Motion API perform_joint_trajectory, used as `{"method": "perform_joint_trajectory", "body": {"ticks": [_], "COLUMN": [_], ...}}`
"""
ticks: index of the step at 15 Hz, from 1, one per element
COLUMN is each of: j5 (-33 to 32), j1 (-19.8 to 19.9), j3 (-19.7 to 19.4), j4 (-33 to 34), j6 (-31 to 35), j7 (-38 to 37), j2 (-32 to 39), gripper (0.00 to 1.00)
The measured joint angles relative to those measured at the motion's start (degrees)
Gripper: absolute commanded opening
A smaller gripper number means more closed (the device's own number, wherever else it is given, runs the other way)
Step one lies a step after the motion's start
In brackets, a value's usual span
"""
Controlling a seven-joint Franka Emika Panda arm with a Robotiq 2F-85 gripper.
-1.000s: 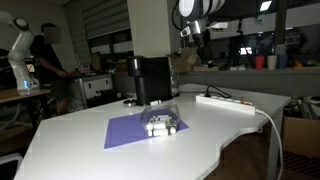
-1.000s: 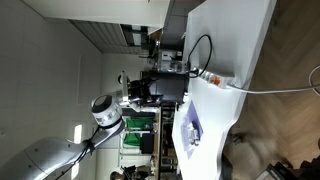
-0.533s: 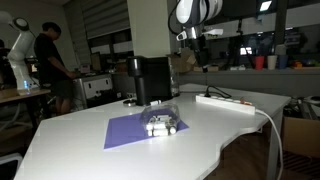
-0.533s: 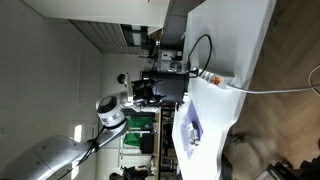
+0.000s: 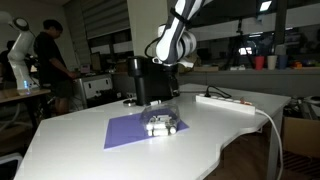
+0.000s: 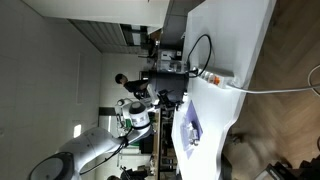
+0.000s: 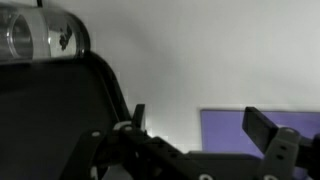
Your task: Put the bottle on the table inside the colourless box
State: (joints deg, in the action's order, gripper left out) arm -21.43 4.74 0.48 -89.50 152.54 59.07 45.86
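Observation:
My gripper lowers its open fingers beside the black appliance (image 5: pixel 150 80) next, clear of the appliance's edge, onto the bottle.
The colourless box (image 5: pixel 160 123) stands on a purple mat (image 5: pixel 140 130) on the white table (image 5: pixel 90 150). Small pale and dark items show through its walls; I cannot make out the bottle as a separate thing. My gripper (image 5: pixel 165 60) hangs in the air above and behind the box, in front of the black appliance (image 5: pixel 150 80). In the wrist view my gripper (image 7: pixel 200 125) is open and empty, and between its fingers are bare table and a corner of the mat (image 7: pixel 235 125). The box is out of the wrist view.
The black appliance (image 7: pixel 50 110) with a clear jug at its side stands close to the gripper. A white power strip (image 5: pixel 225 100) with a cable lies at the far side of the table. The mat (image 6: pixel 190 130) shows near the table's curved edge.
The arm has swung down and to the left, from high over the power strip to just beside the black appliance and nearer the mat. The gripper stays open.

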Motion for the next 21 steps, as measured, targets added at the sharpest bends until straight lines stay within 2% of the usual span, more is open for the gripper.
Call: {"method": "perform_joint_trajectory", "body": {"ticks": [5,11,21], "j5": [0.0,0.4,4.5], "j1": [-2.6,-2.7,-2.1], "j3": [0.3,2.3,4.6], "j4": [12.6,25.7,34.6], "j6": [7.2,8.4,5.1], "j7": [1.2,3.7,9.0], "j2": [11.7,21.9,29.9], "gripper": [1.0,1.0,1.0]}}
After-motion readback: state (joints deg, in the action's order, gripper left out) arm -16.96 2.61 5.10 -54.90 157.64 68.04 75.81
